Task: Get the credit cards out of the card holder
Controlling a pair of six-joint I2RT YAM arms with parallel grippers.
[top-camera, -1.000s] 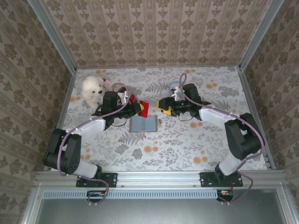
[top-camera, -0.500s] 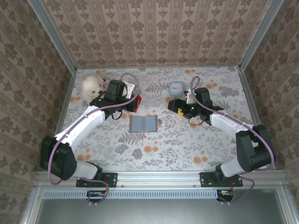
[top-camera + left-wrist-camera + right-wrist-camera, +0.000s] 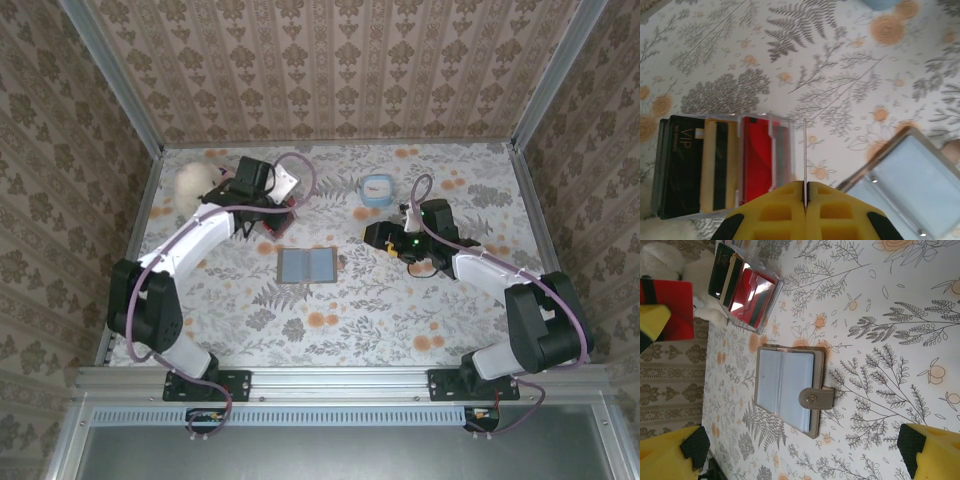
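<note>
The clear box's red-card section (image 3: 758, 156) is below and beside my left gripper, so my left gripper will move over that section next and go down to let go of the card.
The card holder (image 3: 307, 265) lies open and flat mid-table, grey-brown with grey-blue pockets (image 3: 785, 387) and a snap tab. My left gripper (image 3: 274, 207) is at the back left, shut on a thin red credit card; the card shows edge-on (image 3: 805, 150) between the yellow fingers and as a red face (image 3: 671, 305) in the right wrist view. It hangs just beside the clear box (image 3: 720, 165). My right gripper (image 3: 375, 235) stands wide open (image 3: 804, 447) to the right of the holder, with nothing between its fingers.
The clear box (image 3: 268, 222) of black, tan and red cards sits at the back left. A white plush toy (image 3: 195, 180) lies beyond it. A small light blue rounded object (image 3: 377, 190) rests behind my right gripper. Metal rails bound the table.
My left gripper carried the red card back and left, away from the holder toward the clear box. My right gripper opened wide and drew back to the right.
</note>
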